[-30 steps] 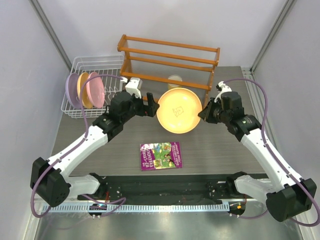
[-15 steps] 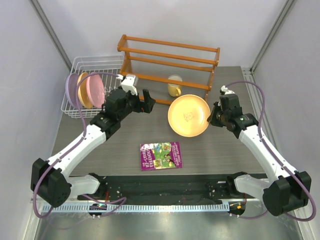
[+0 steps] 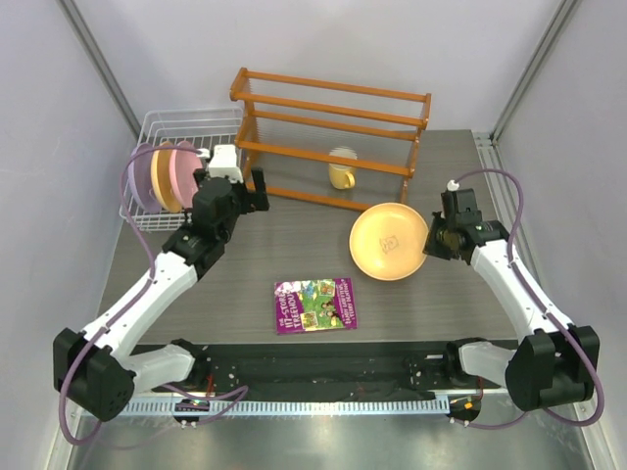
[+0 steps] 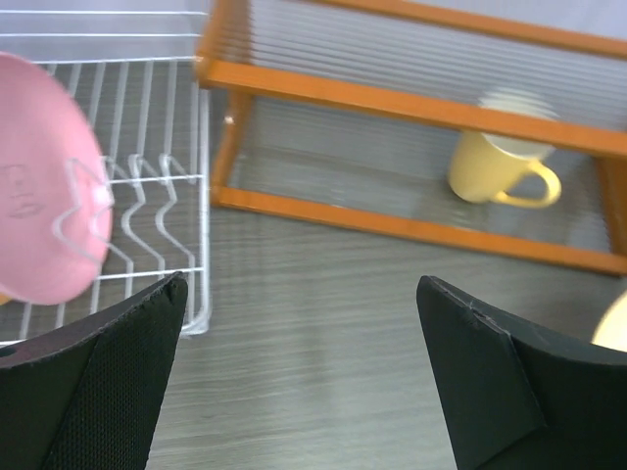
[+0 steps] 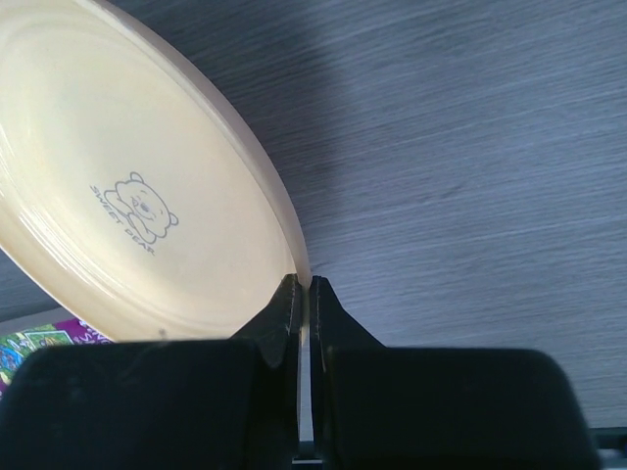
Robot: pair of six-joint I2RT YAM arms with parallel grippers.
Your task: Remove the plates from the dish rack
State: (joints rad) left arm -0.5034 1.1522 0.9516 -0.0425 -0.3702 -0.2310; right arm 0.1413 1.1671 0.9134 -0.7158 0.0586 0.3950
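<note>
The robot's right gripper will next go down and back toward the robot's base and let go of the plate's rim, because the bare tabletop (image 3: 391, 291) beside the purple booklet is below and back from the gripper.
The white wire dish rack (image 3: 168, 125) stands at the far left and holds three upright plates: lavender (image 3: 143, 178), yellow-orange (image 3: 165, 176) and pink (image 3: 185, 172). My left gripper (image 3: 257, 186) is open and empty just right of the rack; in the left wrist view (image 4: 299, 294) the pink plate (image 4: 39, 211) and rack wires (image 4: 147, 186) lie ahead on the left. My right gripper (image 3: 433, 241) is shut on the rim of a yellow-orange plate (image 3: 389, 240) with a bear print, held low over the table at the right; the right wrist view (image 5: 303, 286) shows the pinched rim of this plate (image 5: 127, 186).
An orange wooden shelf rack (image 3: 328, 132) stands at the back, with a small yellow mug (image 3: 341, 168) under it, also seen in the left wrist view (image 4: 495, 166). A purple booklet (image 3: 314, 304) lies near the front middle of the table.
My right gripper carried the yellow-orange plate right and down toward the table. My left gripper swung left, back toward the dish rack, still open.
</note>
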